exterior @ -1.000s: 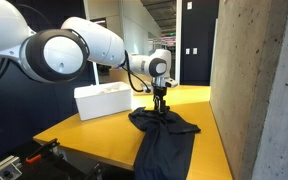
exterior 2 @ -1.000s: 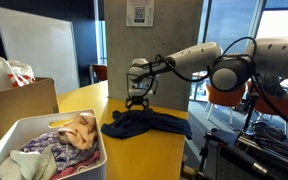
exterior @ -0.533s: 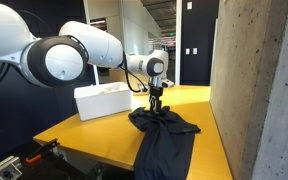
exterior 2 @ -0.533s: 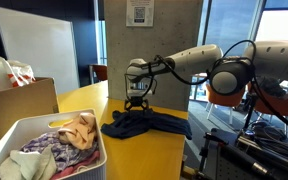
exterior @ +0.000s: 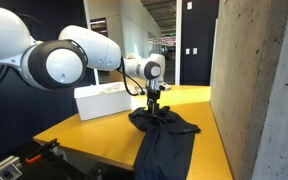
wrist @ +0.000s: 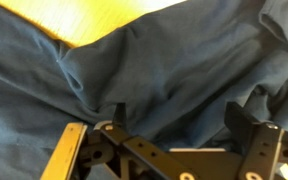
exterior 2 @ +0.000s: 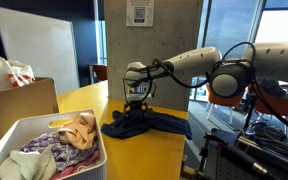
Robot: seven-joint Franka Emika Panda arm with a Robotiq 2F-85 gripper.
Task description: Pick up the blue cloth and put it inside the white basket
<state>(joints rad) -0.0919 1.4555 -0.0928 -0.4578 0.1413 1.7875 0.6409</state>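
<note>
I will bring my gripper straight down onto the crumpled fold in the cloth's far part [exterior: 154, 115] [wrist: 174, 118] and close it there, since cloth bunches between the gripper's spread fingers.
The blue cloth [exterior: 166, 131] lies crumpled on the yellow table [exterior: 94, 130], and one end hangs over the near edge. It also shows in an exterior view [exterior 2: 149, 124] and fills the wrist view [wrist: 164, 70]. My gripper [exterior: 152, 108] [exterior 2: 134, 108] points straight down just above the cloth's far part. In the wrist view the gripper [wrist: 182, 118] is open and empty, its two fingertips [wrist: 119, 113] spread just over the fabric. The white basket [exterior: 102, 101] stands on the table beyond the cloth. In an exterior view the basket [exterior 2: 54, 118] holds several other cloths.
A concrete pillar [exterior: 254, 90] stands close beside the table. A cardboard box [exterior 2: 24, 100] with bagged items sits next to the basket. An orange chair [exterior 2: 224, 95] and cables lie past the table's end. Bare yellow tabletop [exterior 2: 84, 100] lies between cloth and basket.
My gripper has shifted slightly sideways over the cloth, toward the basket side, and stays open. The cloth has not moved.
</note>
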